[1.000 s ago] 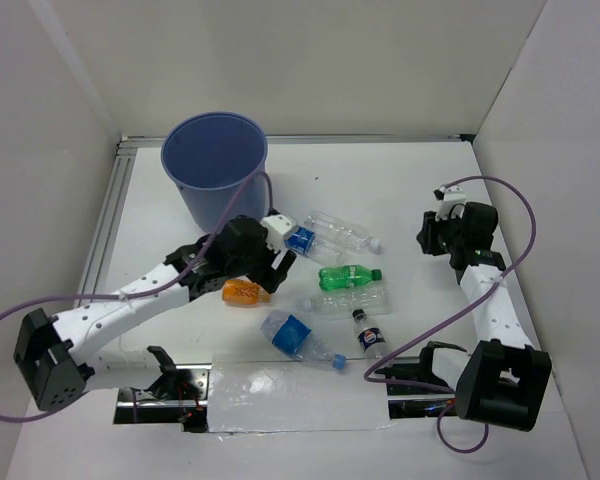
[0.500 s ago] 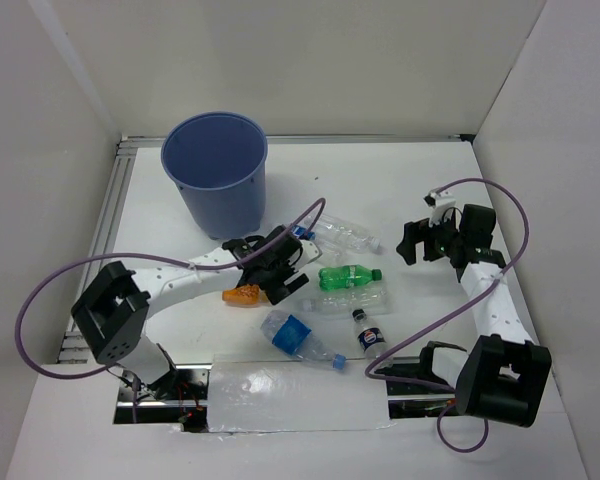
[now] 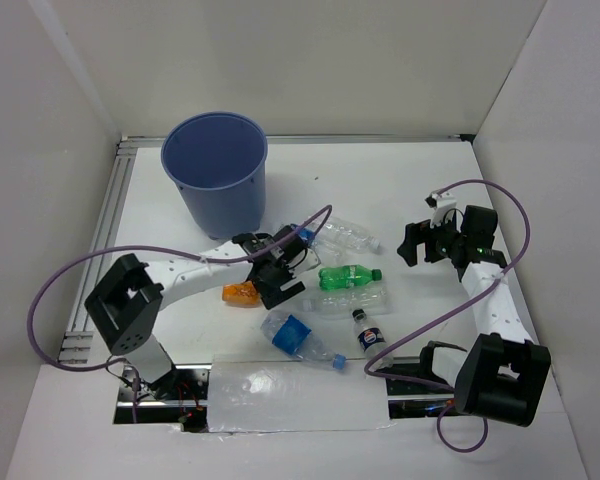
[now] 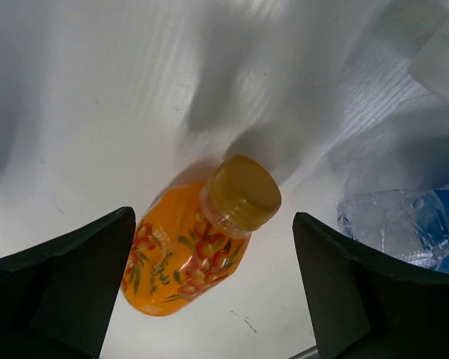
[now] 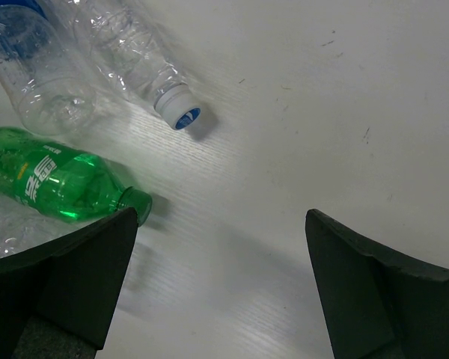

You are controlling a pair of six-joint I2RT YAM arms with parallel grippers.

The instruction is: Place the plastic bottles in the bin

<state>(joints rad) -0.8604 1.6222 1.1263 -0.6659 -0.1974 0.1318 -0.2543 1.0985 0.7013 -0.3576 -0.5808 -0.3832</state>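
Observation:
My left gripper needs to move down over the end of the short orange bottle with the cap and close its fingers there, because that end is still below them.
The blue-violet bin (image 3: 215,170) stands at the back left. Plastic bottles lie in a cluster at mid-table: a short orange one (image 3: 240,293), a green one (image 3: 348,275), clear ones (image 3: 348,236) (image 3: 348,301), a blue-labelled one (image 3: 298,336) and a small dark cola bottle (image 3: 371,339). My left gripper (image 3: 272,280) is open just right of the orange bottle (image 4: 191,250), which lies below its spread fingers (image 4: 60,292) untouched. My right gripper (image 3: 416,245) is open over bare table, right of the green bottle (image 5: 52,183) and a clear bottle (image 5: 135,52).
White walls close in the table on three sides. A metal rail (image 3: 105,230) runs along the left edge. Purple cables (image 3: 500,200) loop off both arms. A clear bottle with a blue label (image 4: 408,228) lies just beside my left gripper's right finger.
The left arm folded in and its gripper came down beside the orange bottle, opening wider. The right gripper went from shut to open and turned toward the bottles.

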